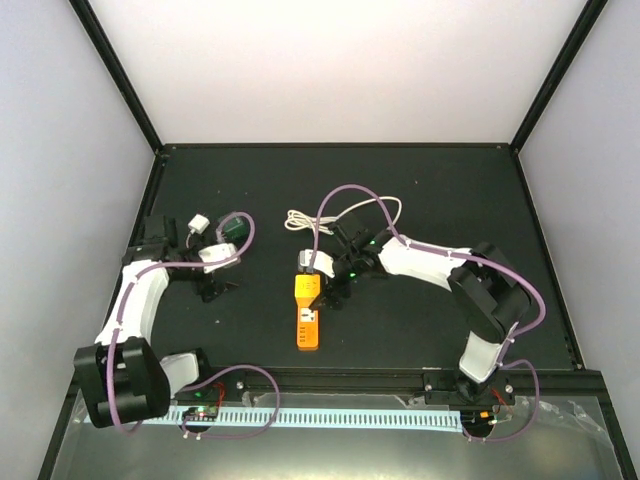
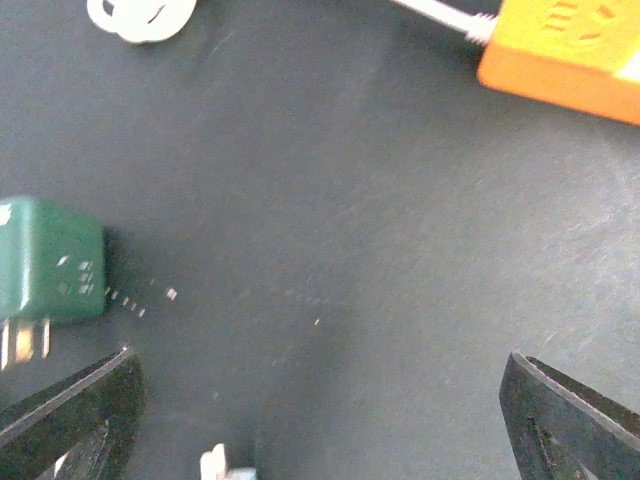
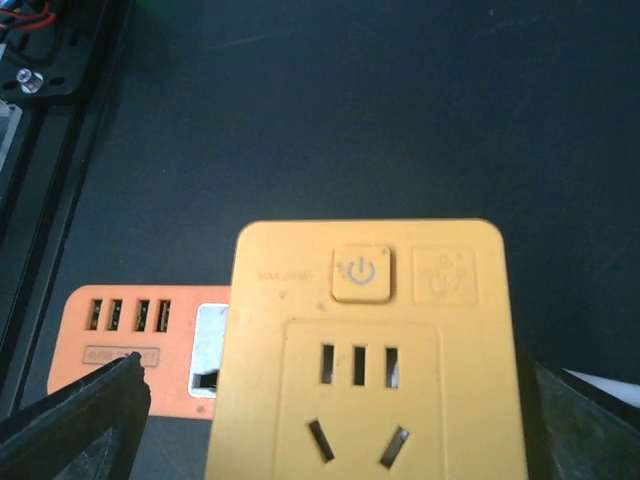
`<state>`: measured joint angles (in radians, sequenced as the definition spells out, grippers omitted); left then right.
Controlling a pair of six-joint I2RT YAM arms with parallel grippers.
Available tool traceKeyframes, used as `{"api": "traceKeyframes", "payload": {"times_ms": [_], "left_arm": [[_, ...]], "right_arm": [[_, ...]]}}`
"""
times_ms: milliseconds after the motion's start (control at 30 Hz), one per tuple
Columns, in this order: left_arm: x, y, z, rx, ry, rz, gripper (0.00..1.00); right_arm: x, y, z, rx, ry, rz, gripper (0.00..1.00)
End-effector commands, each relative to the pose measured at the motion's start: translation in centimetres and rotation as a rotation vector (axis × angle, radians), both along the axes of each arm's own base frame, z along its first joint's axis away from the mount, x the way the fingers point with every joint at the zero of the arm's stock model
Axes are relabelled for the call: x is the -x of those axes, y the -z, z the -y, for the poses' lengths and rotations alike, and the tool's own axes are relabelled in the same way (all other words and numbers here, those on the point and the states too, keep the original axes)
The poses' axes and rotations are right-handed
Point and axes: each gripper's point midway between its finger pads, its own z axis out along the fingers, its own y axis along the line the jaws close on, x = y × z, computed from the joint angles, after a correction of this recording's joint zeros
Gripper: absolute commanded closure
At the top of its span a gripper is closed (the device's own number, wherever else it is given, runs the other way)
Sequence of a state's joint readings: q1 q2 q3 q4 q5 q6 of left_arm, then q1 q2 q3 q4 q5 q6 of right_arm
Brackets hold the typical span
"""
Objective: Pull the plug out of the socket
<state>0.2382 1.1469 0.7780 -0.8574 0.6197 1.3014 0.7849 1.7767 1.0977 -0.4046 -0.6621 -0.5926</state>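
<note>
The socket's yellow half (image 1: 306,286) (image 2: 572,35) lies to my left gripper's right in the top view and stands taller, so my left gripper moves across and down around it next.
The orange socket (image 1: 307,318) lies in the middle of the dark table. The cream cord (image 1: 306,262) (image 1: 345,214) enters at its far end and curls away behind it. My right gripper (image 1: 323,289) hangs over the socket's far half, open, one finger on each side. In the right wrist view the socket's top face (image 3: 365,360) fills the space between my fingers (image 3: 85,420), with a sliver of white (image 3: 600,385) at the right. My left gripper (image 1: 214,287) is open and empty, left of the socket. Its view shows the socket's corner (image 2: 565,50) with the cord (image 2: 470,22).
A dark green cube (image 1: 232,230) with metal prongs lies by the left gripper and also shows in the left wrist view (image 2: 50,262). A small white adapter (image 1: 197,224) lies beside it. A black rail (image 1: 400,378) runs along the near table edge.
</note>
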Motion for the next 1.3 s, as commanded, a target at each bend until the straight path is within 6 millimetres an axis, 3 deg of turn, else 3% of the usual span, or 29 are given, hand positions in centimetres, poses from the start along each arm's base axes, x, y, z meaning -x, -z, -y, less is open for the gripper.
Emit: {"api": "traceKeyframes", "payload": {"times_ms": [0,200,600,867,1267], "left_arm": [[-0.2,-1.7,2.3,0.019,0.041,0.017,0.01],[0.2,-2.5,5.4,0.033,0.122,0.03,0.01],[1.2,-2.8,10.6,0.022,0.266,-0.014,0.01],[1.6,-2.4,14.1,0.028,0.335,-0.044,0.01],[0.9,-0.2,18.4,-0.02,0.399,-0.083,0.01]], "right_arm": [[0.1,-3.2,-0.5,-0.068,0.003,0.008,0.0],[-0.5,-5.5,0.2,-0.129,0.035,-0.012,0.0],[-5.3,-10.4,5.3,-0.324,0.252,-0.203,0.0],[-7.0,-10.3,7.4,-0.36,0.369,-0.374,0.01],[-5.5,-9.5,9.5,-0.372,0.431,-0.356,0.02]]}}
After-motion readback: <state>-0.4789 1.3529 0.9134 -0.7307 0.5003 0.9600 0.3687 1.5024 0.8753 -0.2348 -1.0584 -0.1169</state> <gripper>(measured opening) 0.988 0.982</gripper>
